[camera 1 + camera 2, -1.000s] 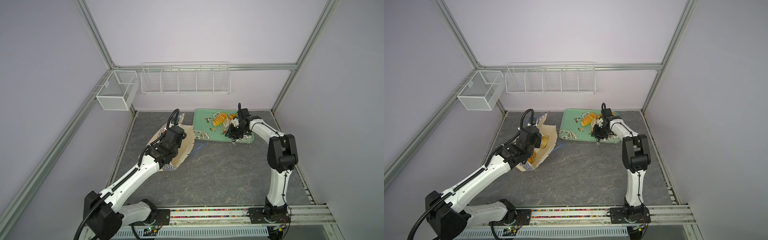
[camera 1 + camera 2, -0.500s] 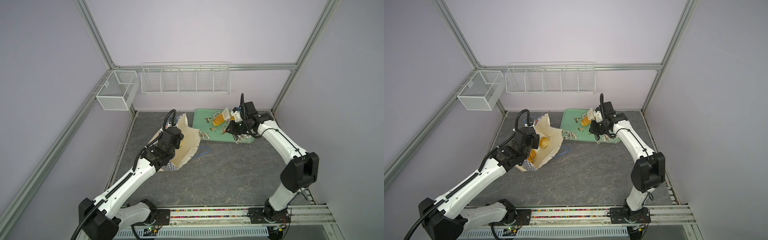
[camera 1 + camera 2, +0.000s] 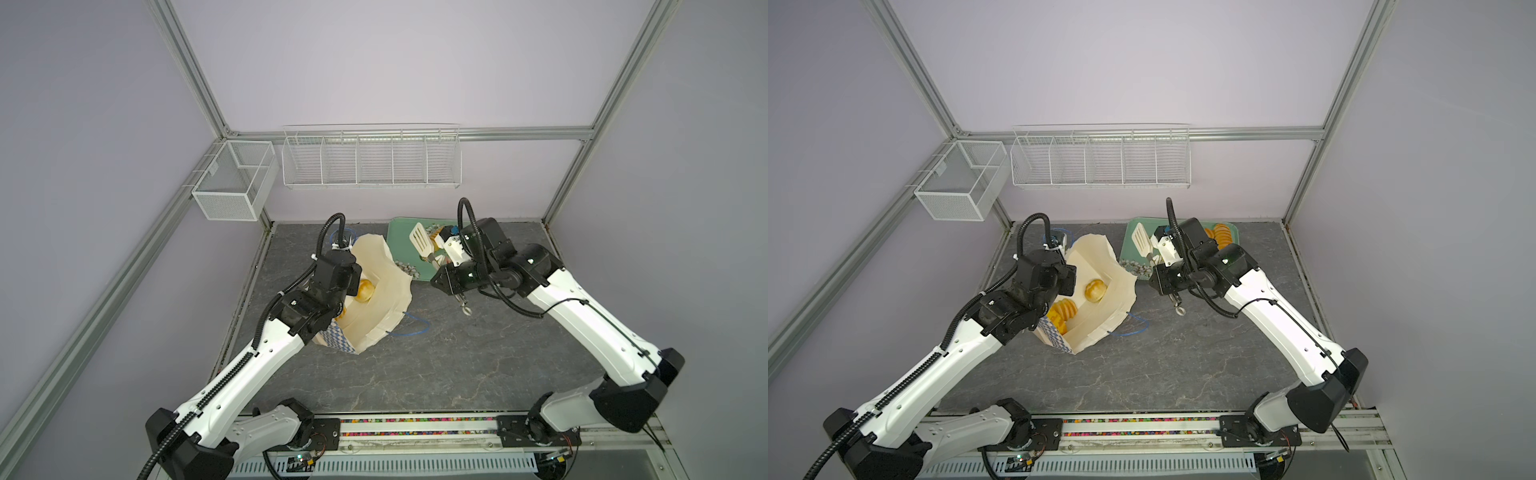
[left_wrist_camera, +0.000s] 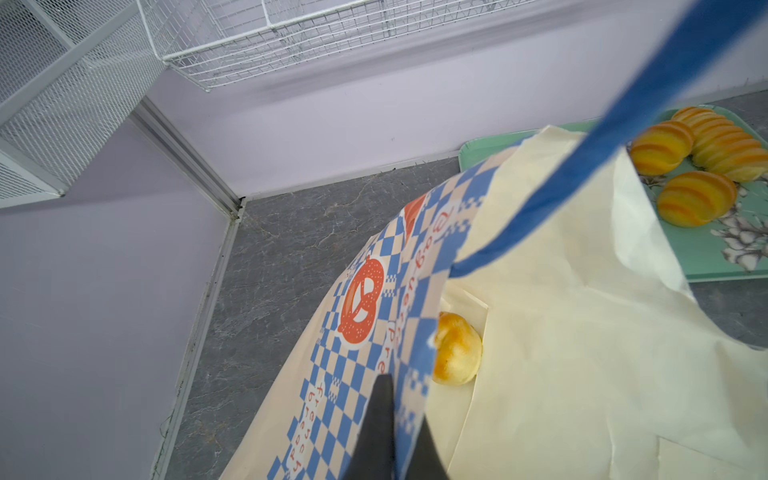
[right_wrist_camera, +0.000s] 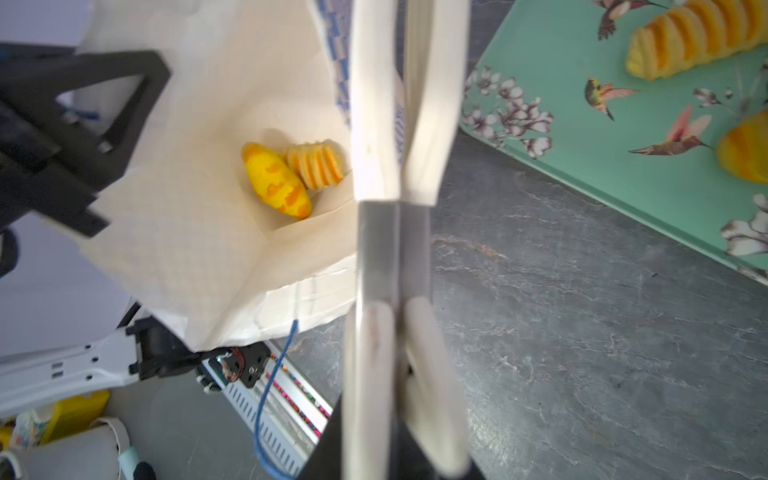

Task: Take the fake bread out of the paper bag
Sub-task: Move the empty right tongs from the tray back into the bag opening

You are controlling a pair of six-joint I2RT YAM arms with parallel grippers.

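My right gripper moves across and down toward the round bun (image 3: 1094, 289) below it in the open bag next, and releases to part the tongs' shut blades.
The paper bag (image 3: 384, 286) (image 3: 1106, 266) stands tilted and wide open at the left middle of the table. My left gripper (image 3: 1069, 284) (image 4: 405, 399) is shut on its checkered rim. Fake bread lies inside the bag: a round bun (image 3: 1094, 289) (image 4: 457, 353) and a ribbed piece (image 3: 1062, 311) (image 5: 318, 164) beside a long one (image 5: 276, 180). More fake bread (image 3: 1221, 235) (image 4: 694, 199) lies on the green tray (image 3: 399, 232). My right gripper (image 3: 1163, 270) (image 5: 399, 436) is shut on the tongs (image 3: 420, 243) (image 5: 395, 166). The tongs' cream blades are pressed together with nothing between them, raised between the bag and the tray.
A blue cord handle (image 3: 409, 328) trails on the table to the right of the bag. A wire rack (image 3: 370, 158) hangs on the back wall and a mesh basket (image 3: 235, 187) on the left rail. The arms' base rail (image 3: 415, 428) runs along the front.
My right arm has lifted the tongs off the tray and drawn back toward the bag, and the blades have closed. The left gripper has raised the bag's rim, so its mouth stands wider.
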